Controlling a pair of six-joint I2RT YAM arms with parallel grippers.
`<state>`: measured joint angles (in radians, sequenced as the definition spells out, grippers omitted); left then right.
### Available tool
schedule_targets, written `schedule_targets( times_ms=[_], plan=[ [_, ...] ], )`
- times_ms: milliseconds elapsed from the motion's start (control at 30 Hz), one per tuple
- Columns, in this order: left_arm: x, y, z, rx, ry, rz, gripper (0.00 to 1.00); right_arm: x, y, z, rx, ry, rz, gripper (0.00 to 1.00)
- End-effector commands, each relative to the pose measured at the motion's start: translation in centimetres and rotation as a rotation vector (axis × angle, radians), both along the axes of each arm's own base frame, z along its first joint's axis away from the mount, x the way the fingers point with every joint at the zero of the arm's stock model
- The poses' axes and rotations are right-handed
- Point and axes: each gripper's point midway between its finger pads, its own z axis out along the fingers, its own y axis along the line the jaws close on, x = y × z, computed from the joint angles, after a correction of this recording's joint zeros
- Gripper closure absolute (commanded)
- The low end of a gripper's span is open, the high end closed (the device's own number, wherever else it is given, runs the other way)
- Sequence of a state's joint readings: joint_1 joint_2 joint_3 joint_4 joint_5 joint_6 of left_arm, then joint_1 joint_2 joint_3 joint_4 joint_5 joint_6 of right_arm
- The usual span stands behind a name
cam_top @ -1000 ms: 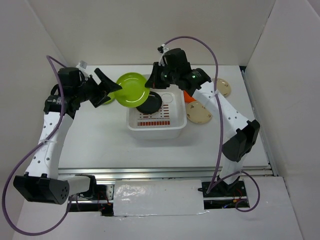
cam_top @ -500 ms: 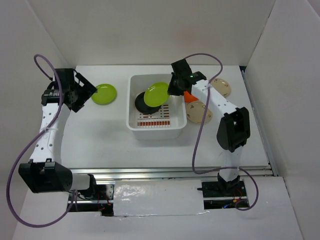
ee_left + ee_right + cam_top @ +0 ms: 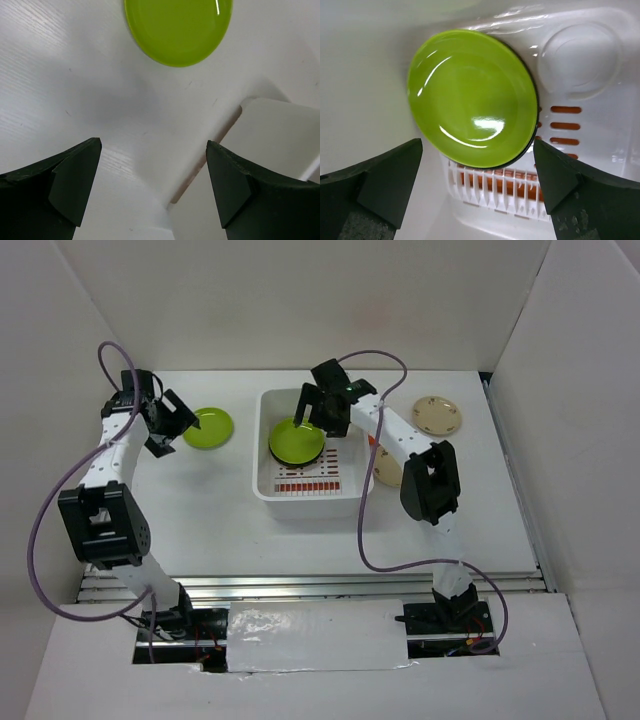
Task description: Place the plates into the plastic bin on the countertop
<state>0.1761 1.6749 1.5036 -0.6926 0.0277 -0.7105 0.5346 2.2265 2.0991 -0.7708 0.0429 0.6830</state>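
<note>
I will lower my left gripper next and bring its open fingers around the second lime plate's nearest rim (image 3: 189, 438), since that plate is still outside the bin (image 3: 308, 502).
The white plastic bin (image 3: 308, 502) stands mid-countertop. In it a lime green plate (image 3: 296, 440) lies on a black plate, whose rim (image 3: 533, 142) shows in the right wrist view. My right gripper (image 3: 318, 416) hangs open just above that lime plate (image 3: 475, 97), touching nothing. A second lime green plate (image 3: 208, 427) lies on the countertop (image 3: 200, 510) left of the bin. My left gripper (image 3: 172, 424) is open beside it, on its left. In the left wrist view this plate (image 3: 178, 30) lies ahead of the empty left gripper (image 3: 155, 185).
A cream plate (image 3: 437, 415) lies at the back right. Another pale plate (image 3: 385, 470) lies right of the bin, half hidden behind my right arm. Red slots (image 3: 565, 125) mark the bin's base. White walls enclose the countertop on three sides.
My right gripper has opened and let go of the lime plate, which now lies flat on the black plate in the bin. The left gripper has shifted closer to the other lime plate.
</note>
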Motion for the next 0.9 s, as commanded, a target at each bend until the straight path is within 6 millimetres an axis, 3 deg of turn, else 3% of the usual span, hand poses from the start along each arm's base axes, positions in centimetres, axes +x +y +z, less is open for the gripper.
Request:
schedule_targets(
  times_ms=[0, 33, 200, 267, 400, 467, 500, 533, 600, 700, 867],
  plan=[
    [2.1, 0.5, -1.2, -0.034, -0.02, -0.049, 0.01, -2.2, 1.6, 5.0, 0.08, -0.051, 0.073, 0.0],
    [2.3, 0.6, -2.9, -0.049, 0.014, -0.044, 0.01, -2.4, 1.1, 5.6, 0.071, -0.058, 0.063, 0.0],
    [3.7, 1.2, -6.2, -0.072, 0.016, -0.017, 0.01, -5.4, -2.2, 10.8, 0.021, -0.12, 0.018, 0.0],
    [4.9, 1.3, -6.9, -0.076, -0.016, -0.015, 0.03, -7.4, -2.8, 14.0, 0.071, -0.182, 0.047, 0.0],
    [6.9, 2.3, -8.4, -0.056, -0.071, 0.01, 0.05, -11.9, -1.9, 19.6, 0.239, -0.315, 0.19, 0.0],
    [7.2, 2.4, -9.5, -0.065, -0.078, 0.03, 0.05, -14.9, -2.5, 21.0, 0.294, -0.35, 0.234, 0.0],
    [7.7, 2.8, -9.7, -0.064, -0.094, 0.044, 0.05, -15.7, -2.3, 20.4, 0.308, -0.348, 0.243, 0.0],
    [8.0, 2.8, -10.5, -0.074, -0.084, 0.058, 0.06, -17.1, -2.8, 21.9, 0.339, -0.379, 0.258, 0.0],
    [8.2, 3.1, -11.6, -0.075, -0.055, 0.08, 0.07, -18.4, -3.1, 21.7, 0.364, -0.367, 0.261, 0.0],
    [8.5, 3.3, -13.2, -0.067, 0.002, 0.117, 0.11, -20.3, -4.0, 23.2, 0.394, -0.392, 0.267, 0.0],
    [9.0, 3.2, -15.3, -0.06, 0.065, 0.138, 0.22, -21.6, -4.7, 24.6, 0.412, -0.412, 0.269, 0.0]
  ],
)
